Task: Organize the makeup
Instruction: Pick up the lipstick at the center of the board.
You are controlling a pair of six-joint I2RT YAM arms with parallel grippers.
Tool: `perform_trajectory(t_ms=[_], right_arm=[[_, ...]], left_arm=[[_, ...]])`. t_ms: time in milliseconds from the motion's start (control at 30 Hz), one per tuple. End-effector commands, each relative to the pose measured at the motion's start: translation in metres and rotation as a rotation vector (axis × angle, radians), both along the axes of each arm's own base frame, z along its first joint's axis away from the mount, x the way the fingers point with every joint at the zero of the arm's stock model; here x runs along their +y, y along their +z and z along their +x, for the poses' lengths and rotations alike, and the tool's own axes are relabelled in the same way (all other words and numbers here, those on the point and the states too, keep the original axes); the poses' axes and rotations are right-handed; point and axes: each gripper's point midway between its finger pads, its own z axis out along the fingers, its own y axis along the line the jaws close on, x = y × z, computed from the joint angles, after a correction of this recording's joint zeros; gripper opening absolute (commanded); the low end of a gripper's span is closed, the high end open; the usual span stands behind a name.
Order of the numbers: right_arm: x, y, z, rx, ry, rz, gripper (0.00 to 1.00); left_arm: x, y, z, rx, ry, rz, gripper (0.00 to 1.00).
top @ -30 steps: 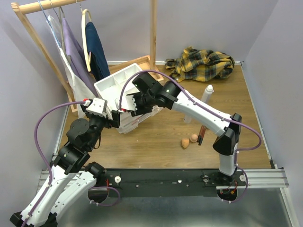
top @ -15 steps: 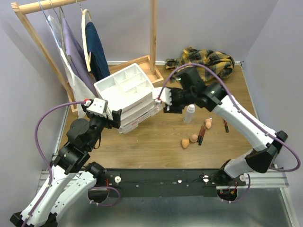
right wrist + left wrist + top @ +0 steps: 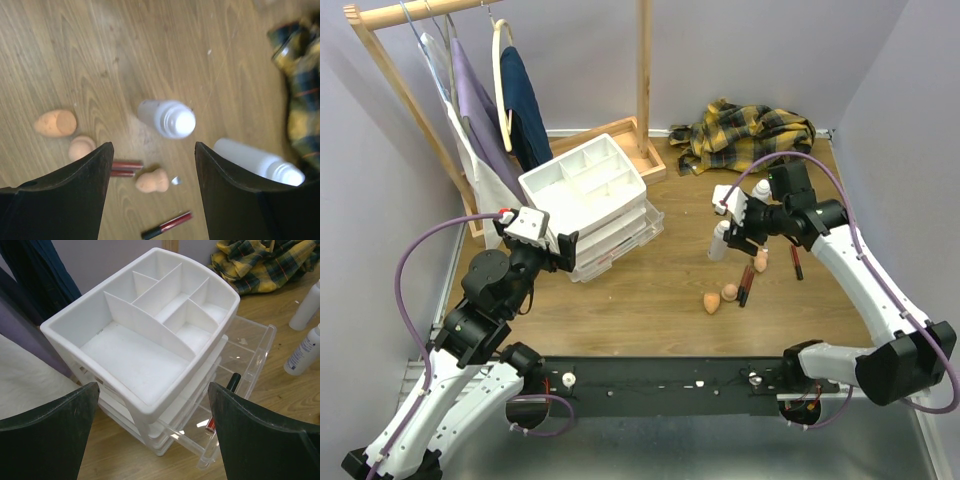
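My right gripper has the lone stick's red part (image 3: 795, 257) (image 3: 177, 221) below it and to its right in the top view, so it needs to shift, turn and lower onto that part next.
The makeup lies on the wooden floor right of the white drawer unit (image 3: 590, 195). Two white capped bottles stand there, one (image 3: 719, 242) (image 3: 167, 118) under my right gripper and the other (image 3: 760, 190) (image 3: 257, 162) behind it. Three peach sponges (image 3: 711, 303) (image 3: 729, 292) (image 3: 761, 260) and dark-red sticks (image 3: 747, 283) (image 3: 797, 263) lie close by. My right gripper (image 3: 738, 228) (image 3: 153, 146) hangs open and empty above a sponge (image 3: 152, 181). My left gripper (image 3: 563, 252) (image 3: 152, 390) is open at the unit's near corner. Another stick (image 3: 232, 381) lies in the unit's pulled-out clear drawer (image 3: 250, 340).
A yellow plaid cloth (image 3: 750, 135) is bunched at the back right. A wooden clothes rack (image 3: 644, 80) with hanging garments (image 3: 470, 100) stands behind and left of the drawer unit. Grey walls close in both sides.
My right arm has swung away from the drawer unit to the right and now hangs over the bottles and sponges, its jaws wider apart. The left arm has not moved.
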Motion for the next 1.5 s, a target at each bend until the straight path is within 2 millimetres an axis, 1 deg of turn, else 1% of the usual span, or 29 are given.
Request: perform_trajectory(t_ms=[0, 133, 600, 867, 967, 1033, 1067, 1100, 1167, 1233, 1267, 1300, 1367, 1400, 1433, 1467], right_arm=[[-0.025, -0.027, -0.004, 0.082, -0.029, 0.039, 0.73], [-0.031, -0.042, -0.011, 0.129, -0.035, 0.028, 0.73], [-0.037, -0.078, -0.026, 0.191, 0.031, -0.042, 0.73], [-0.054, -0.104, -0.030, 0.232, -0.033, -0.119, 0.68], [-0.062, -0.109, -0.025, 0.239, -0.092, -0.116, 0.65], [-0.073, -0.110, -0.018, 0.253, -0.165, -0.104, 0.61], [-0.078, -0.110, -0.015, 0.263, -0.193, -0.096, 0.60], [-0.090, -0.111, -0.010, 0.273, -0.244, -0.085, 0.59], [-0.103, -0.112, -0.006, 0.289, -0.313, -0.066, 0.59], [-0.126, -0.115, 0.000, 0.289, -0.417, -0.053, 0.59], [-0.132, -0.116, 0.002, 0.292, -0.452, -0.048, 0.59], [-0.144, -0.116, 0.008, 0.275, -0.505, -0.039, 0.59], [-0.160, -0.121, 0.012, 0.285, -0.615, -0.029, 0.59], [-0.172, -0.121, 0.022, 0.257, -0.675, -0.022, 0.59], [-0.179, -0.128, 0.023, 0.279, -0.749, -0.013, 0.59], [-0.191, -0.132, 0.026, 0.270, -0.815, -0.045, 0.60]], left_arm=[[-0.004, 0.003, 0.000, -0.012, -0.019, -0.017, 0.99], [-0.004, 0.005, -0.001, -0.018, -0.026, -0.022, 0.99], [-0.004, 0.007, -0.003, -0.025, -0.031, -0.027, 0.99], [-0.003, 0.007, -0.003, -0.027, -0.028, -0.028, 0.99], [-0.004, 0.007, -0.003, -0.027, -0.032, -0.028, 0.99], [-0.004, 0.008, -0.004, -0.028, -0.034, -0.029, 0.99], [-0.004, 0.008, -0.004, -0.029, -0.032, -0.030, 0.99], [-0.003, 0.007, -0.004, -0.028, -0.031, -0.029, 0.99], [-0.002, 0.009, -0.005, -0.036, -0.029, -0.033, 0.99], [-0.002, 0.009, -0.006, -0.038, -0.031, -0.035, 0.99], [-0.002, 0.010, -0.006, -0.040, -0.029, -0.036, 0.99], [-0.002, 0.011, -0.006, -0.041, -0.031, -0.037, 0.99], [-0.004, 0.011, -0.006, -0.040, -0.039, -0.038, 0.99], [-0.004, 0.011, -0.006, -0.042, -0.042, -0.039, 0.99], [-0.004, 0.011, -0.007, -0.040, -0.043, -0.038, 0.99], [-0.005, 0.011, -0.007, -0.041, -0.046, -0.041, 0.99]])
